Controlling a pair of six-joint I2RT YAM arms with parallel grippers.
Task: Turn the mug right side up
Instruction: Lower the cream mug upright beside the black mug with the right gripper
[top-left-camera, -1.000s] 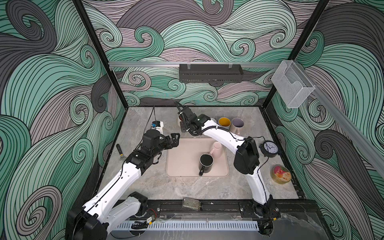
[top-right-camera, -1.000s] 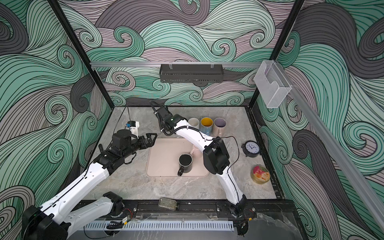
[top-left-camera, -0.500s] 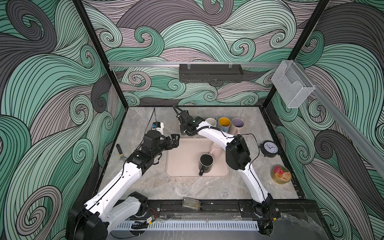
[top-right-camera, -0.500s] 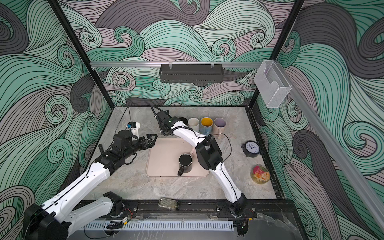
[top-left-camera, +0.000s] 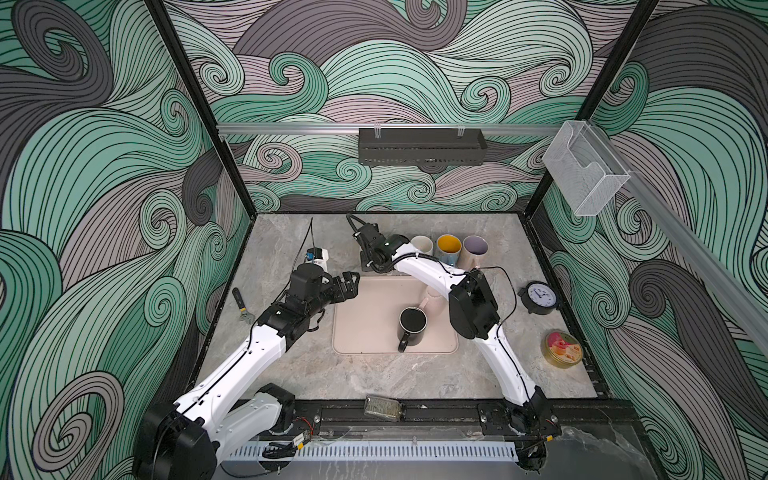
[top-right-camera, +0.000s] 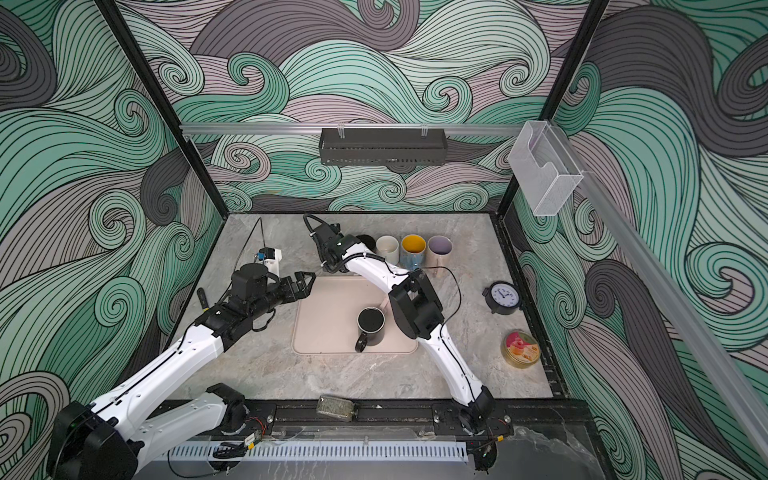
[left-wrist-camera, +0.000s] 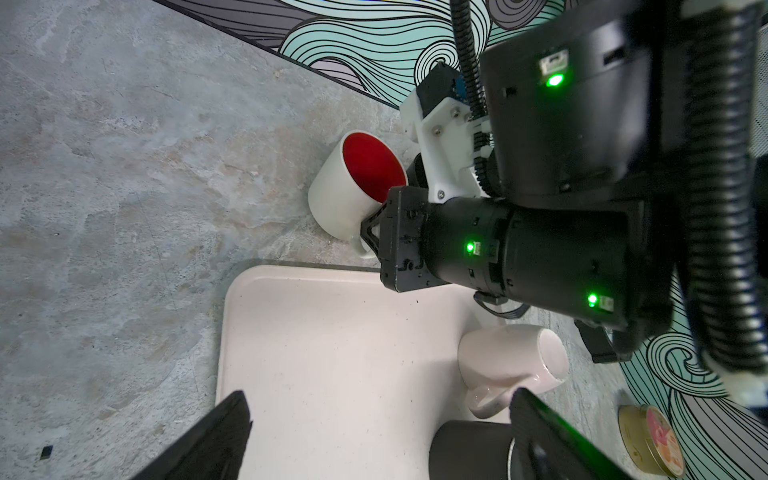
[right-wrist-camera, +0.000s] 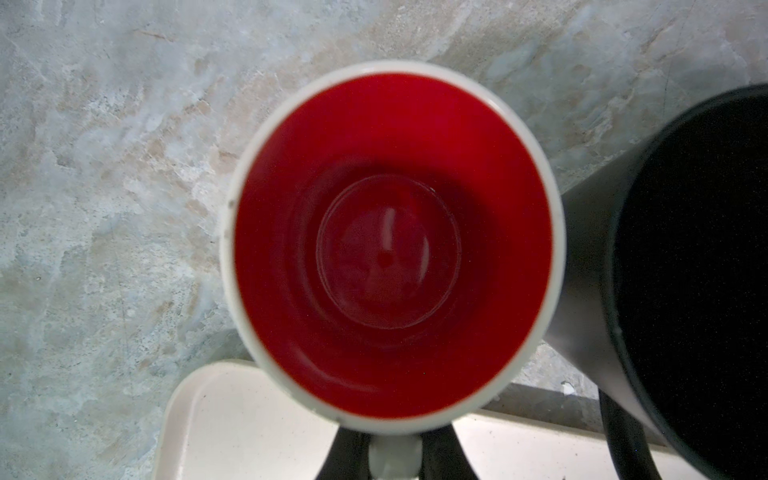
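The white mug goes down slightly onto the tabletop behind the pink tray next, and my right gripper releases its handle, as the mug's opening faces up.
A white mug with a red inside is just behind the pink tray, its mouth facing the right wrist camera. My right gripper is shut on its handle, a dark finger on either side. In the left wrist view the mug's base is at the tabletop, and I cannot tell whether it touches. In both top views my right wrist hides this mug. My left gripper hangs open and empty over the tray's left edge.
On the tray, a black mug stands upright and a pink mug stands upside down. Another black mug stands beside the held one. Cream, yellow and lilac mugs line the back. A clock and tin sit right.
My right arm's elbow has swung to the left and its wrist has come down with the mug. The left arm has hardly moved.
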